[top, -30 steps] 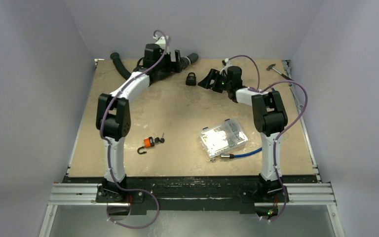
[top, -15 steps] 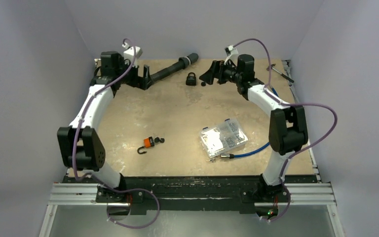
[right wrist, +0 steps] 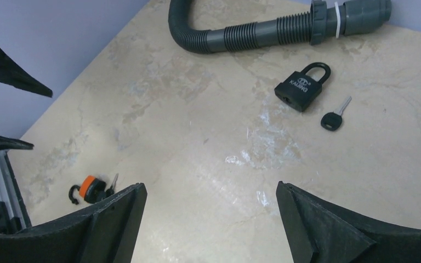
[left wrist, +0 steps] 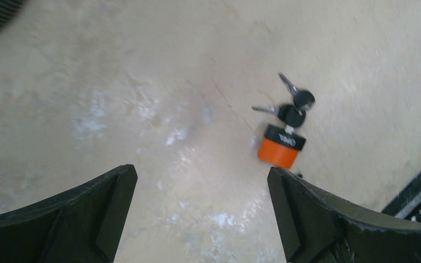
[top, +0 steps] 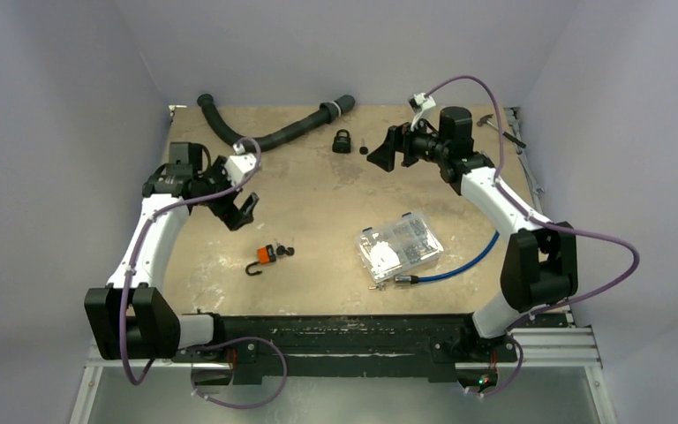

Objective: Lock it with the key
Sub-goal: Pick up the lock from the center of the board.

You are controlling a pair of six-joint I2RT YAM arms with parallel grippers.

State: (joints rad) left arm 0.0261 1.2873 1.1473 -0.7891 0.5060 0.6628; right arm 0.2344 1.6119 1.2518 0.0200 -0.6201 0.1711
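The robot will next move its left gripper back and down and close it across the orange body of the padlock (top: 264, 256) (left wrist: 278, 153), because the keys stick out of the padlock's black end.
An orange padlock (top: 267, 255) with an open shackle lies near the front left, a bunch of keys (top: 284, 251) stuck in it. It shows in the left wrist view (left wrist: 281, 146), with the keys (left wrist: 296, 104) just past it. A black padlock (top: 342, 140) with its shackle closed lies at the back, a single black-headed key (top: 364, 149) beside it; both show in the right wrist view, the padlock (right wrist: 302, 87) and the key (right wrist: 333, 116). My left gripper (top: 238, 208) is open and empty above the table, behind the orange padlock. My right gripper (top: 387, 150) is open and empty, just right of the single key.
A grey corrugated hose (top: 265, 134) runs along the back edge. A clear plastic parts box (top: 400, 247) sits front right, with a blue cable (top: 459, 263) beside it. A small hammer-like tool (top: 494, 124) lies at the back right corner.
My left arm has swung from the hose at the back down to the left middle, toward the orange padlock. My right arm has risen and its gripper has opened slightly wider.
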